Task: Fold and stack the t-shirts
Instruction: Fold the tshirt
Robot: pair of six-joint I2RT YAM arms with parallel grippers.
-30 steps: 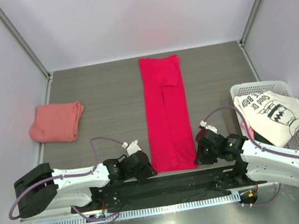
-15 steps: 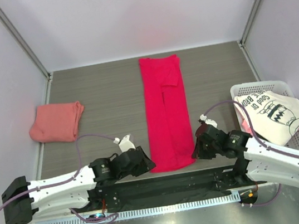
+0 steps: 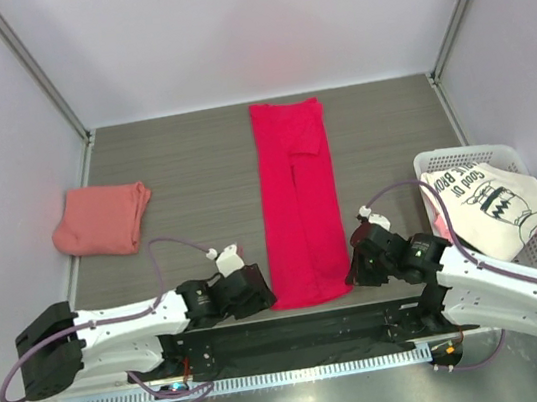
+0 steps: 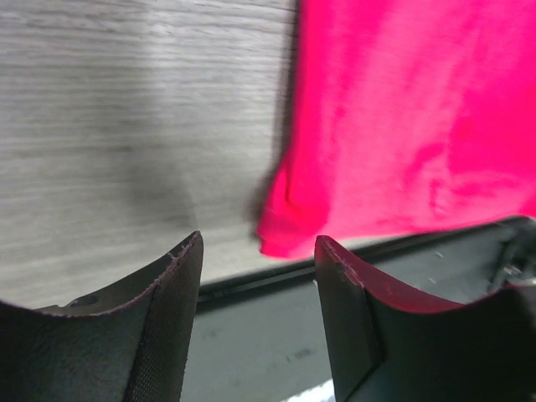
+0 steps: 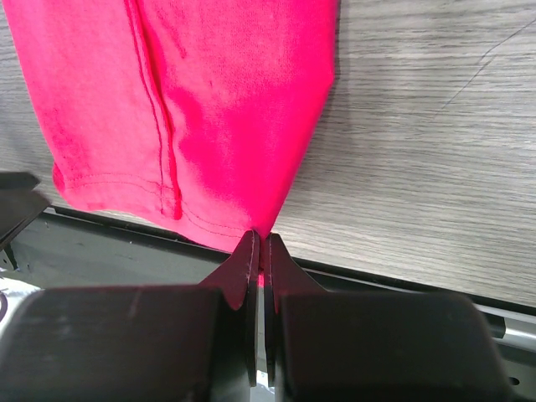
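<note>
The t-shirt lies full-length, so my right gripper will next lift its pinched corner, carry it outward and lower it onto the t-shirt's far part to release.
The crimson t-shirt lies as a long folded strip down the middle of the table. My left gripper stands open just off the shirt's near-left corner, with nothing between its fingers. In the left wrist view that corner rests on the table ahead of the left gripper. My right gripper is shut on the near-right corner; the right wrist view shows the crimson t-shirt pinched at the right gripper. A folded salmon-pink t-shirt lies at the left. The white printed t-shirt sits in a basket.
The white plastic basket stands at the right edge of the table. A black base rail runs along the near edge, just in front of the crimson shirt's hem. Grey walls close in the table at the back and both sides.
My left gripper has opened and let go of the shirt's near-left corner, which now lies on the table. The right gripper stays shut on its corner, having edged slightly away from the rail.
</note>
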